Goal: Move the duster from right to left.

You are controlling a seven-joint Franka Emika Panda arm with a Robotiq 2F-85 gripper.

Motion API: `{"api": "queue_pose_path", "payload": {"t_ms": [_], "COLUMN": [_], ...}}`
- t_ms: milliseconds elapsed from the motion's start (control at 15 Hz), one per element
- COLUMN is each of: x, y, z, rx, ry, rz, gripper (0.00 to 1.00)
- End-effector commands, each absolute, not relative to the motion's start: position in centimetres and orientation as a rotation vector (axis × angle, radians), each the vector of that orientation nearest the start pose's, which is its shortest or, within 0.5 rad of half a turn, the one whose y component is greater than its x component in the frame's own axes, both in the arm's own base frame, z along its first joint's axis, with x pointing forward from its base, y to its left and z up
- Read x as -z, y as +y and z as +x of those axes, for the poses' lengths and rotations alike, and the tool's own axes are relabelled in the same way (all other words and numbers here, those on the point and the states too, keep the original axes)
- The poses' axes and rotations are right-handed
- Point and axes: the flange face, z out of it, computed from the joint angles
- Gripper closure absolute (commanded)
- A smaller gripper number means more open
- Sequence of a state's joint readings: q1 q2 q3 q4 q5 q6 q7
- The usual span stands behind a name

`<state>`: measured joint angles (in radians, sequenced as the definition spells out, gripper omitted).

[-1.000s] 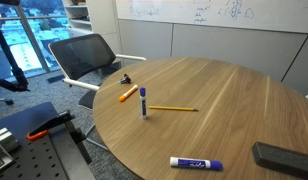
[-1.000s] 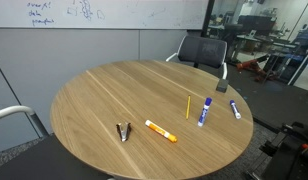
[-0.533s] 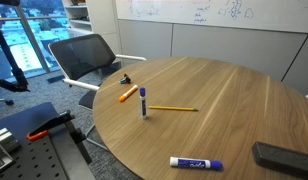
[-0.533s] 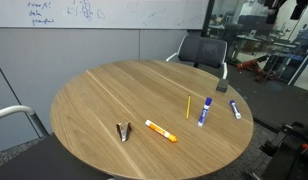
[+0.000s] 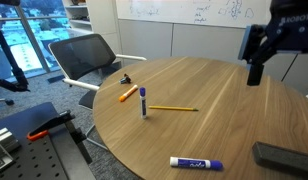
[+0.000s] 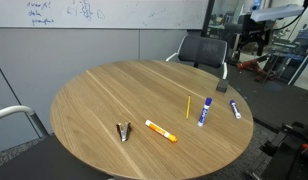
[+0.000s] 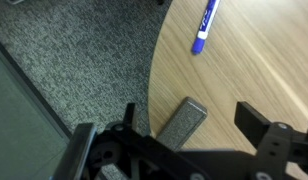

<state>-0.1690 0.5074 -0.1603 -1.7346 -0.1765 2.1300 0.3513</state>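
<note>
My open gripper comes down next until its black fingers straddle the block's long sides by the table's edge, since the duster [image 7: 182, 122] lies well below.
The duster [image 7: 182, 122] is a dark grey block lying at the table's edge. It shows in both exterior views [image 5: 284, 157] [image 6: 221, 88]. In the wrist view my gripper [image 7: 192, 118] is open, with its two black fingers on either side of the duster and well above it. In both exterior views the gripper [image 5: 256, 55] [image 6: 252, 38] hangs high over the table and holds nothing.
On the round wooden table [image 5: 224, 100] are a lying white-and-blue marker [image 5: 196, 162] [image 7: 204, 26], a standing marker [image 5: 144, 102], a pencil [image 5: 174, 108], an orange marker [image 5: 127, 94] and a small dark staple remover [image 5: 125, 78]. An office chair [image 5: 89, 55] stands at the table's edge. Carpet [image 7: 84, 60] lies below.
My arm and gripper have come into both exterior views above the duster's side of the table. The things on the table have not moved.
</note>
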Motion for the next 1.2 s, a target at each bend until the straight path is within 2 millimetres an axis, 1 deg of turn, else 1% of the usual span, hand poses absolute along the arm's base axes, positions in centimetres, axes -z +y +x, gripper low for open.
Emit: {"api": "queue_pose_path", "payload": {"t_ms": [0,200,400,533,867,1067,1133], "x": [-23.7,-19.9,-16.9,-15.3,-11.6,-10.1,-9.6], "y": [-23.3,-24.5,-26.0,-27.2,-29.9,-30.1,-29.8], "z": [66.5,68.9,70.4,71.0,71.0,71.6,71.9], "rx": [-0.176,-0.154,-0.14,-0.143,-0.233,-0.22,-0.199], "ry": [1.086,1.177,1.255,1.299,1.364,1.39,1.389], "rz": [-3.125,-3.061,-3.026,-3.022,-3.033,-3.027,-3.031], "gripper": [0.0,0.0,0.0,0.0,0.0,0.0,0.0]}}
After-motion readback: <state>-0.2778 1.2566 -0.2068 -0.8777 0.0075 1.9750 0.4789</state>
